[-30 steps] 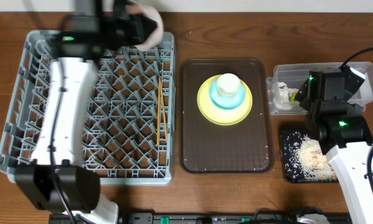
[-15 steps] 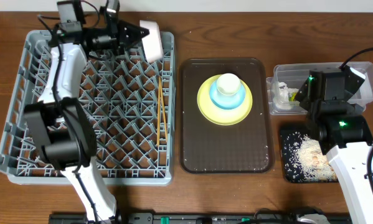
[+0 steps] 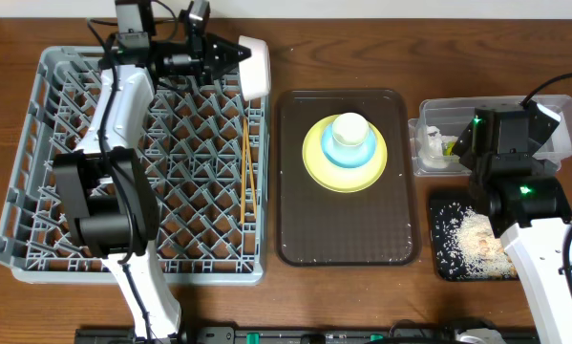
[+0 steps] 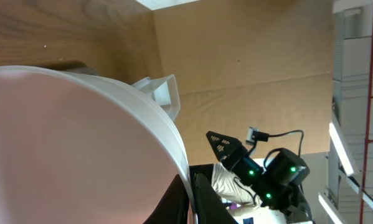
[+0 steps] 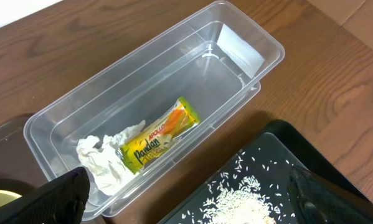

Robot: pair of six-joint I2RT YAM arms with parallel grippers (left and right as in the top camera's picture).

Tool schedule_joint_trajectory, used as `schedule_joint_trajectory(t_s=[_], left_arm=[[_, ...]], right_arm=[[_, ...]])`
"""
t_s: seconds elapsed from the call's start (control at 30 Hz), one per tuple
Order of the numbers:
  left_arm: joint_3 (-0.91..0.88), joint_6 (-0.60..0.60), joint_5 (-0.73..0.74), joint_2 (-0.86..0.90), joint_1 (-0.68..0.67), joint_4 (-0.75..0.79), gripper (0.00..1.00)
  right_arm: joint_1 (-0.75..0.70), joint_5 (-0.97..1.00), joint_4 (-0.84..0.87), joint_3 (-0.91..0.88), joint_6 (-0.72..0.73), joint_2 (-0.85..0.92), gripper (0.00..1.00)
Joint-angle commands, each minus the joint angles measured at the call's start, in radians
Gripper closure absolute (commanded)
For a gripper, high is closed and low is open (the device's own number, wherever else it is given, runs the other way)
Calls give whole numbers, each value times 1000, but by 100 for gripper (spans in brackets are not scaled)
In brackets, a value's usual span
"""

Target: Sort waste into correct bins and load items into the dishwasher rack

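The left gripper will next lower the white bowl in from the rack's edge by the serving tray to let it go inside, because the bottom of the bowl sticks out over that edge.
My left gripper (image 3: 240, 48) is shut on the rim of the white bowl (image 3: 258, 65), holding it on edge over the far right corner of the grey dishwasher rack (image 3: 37, 191). The left wrist view shows the bowl (image 4: 68, 149) pinched between the black fingers (image 4: 205, 202). Chopsticks (image 3: 247, 172) lie in the rack. A white cup stands on a blue dish on the yellow plate (image 3: 316, 158). My right gripper (image 5: 195, 199) hangs open between the clear tub (image 5: 248, 43) and the black tray (image 5: 335, 155). The tub holds the wrapper (image 5: 158, 137) and the napkin (image 5: 102, 158). Food scraps (image 5: 242, 202) lie in the tray.
The plate and cup rest on a dark brown serving tray (image 3: 348, 229) between the rack and the bins. The clear tub (image 3: 562, 134) sits behind the black tray (image 3: 443, 239) at the table's right side. Bare wooden table surrounds them.
My left arm has lowered the bowl over the rack's far right corner. The right arm has not moved.
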Motion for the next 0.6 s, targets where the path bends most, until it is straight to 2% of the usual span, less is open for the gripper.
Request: schedule_joint_trajectory(t_s=[0.0,0.57], left_arm=[[-32,-1,-28,-1,8,2,92],[-42,2,-28,101,25,-4,91]], right_arm=[[-3,14,-2,10,13,-8,1],[-3,14,-2,10,13,-8,1]])
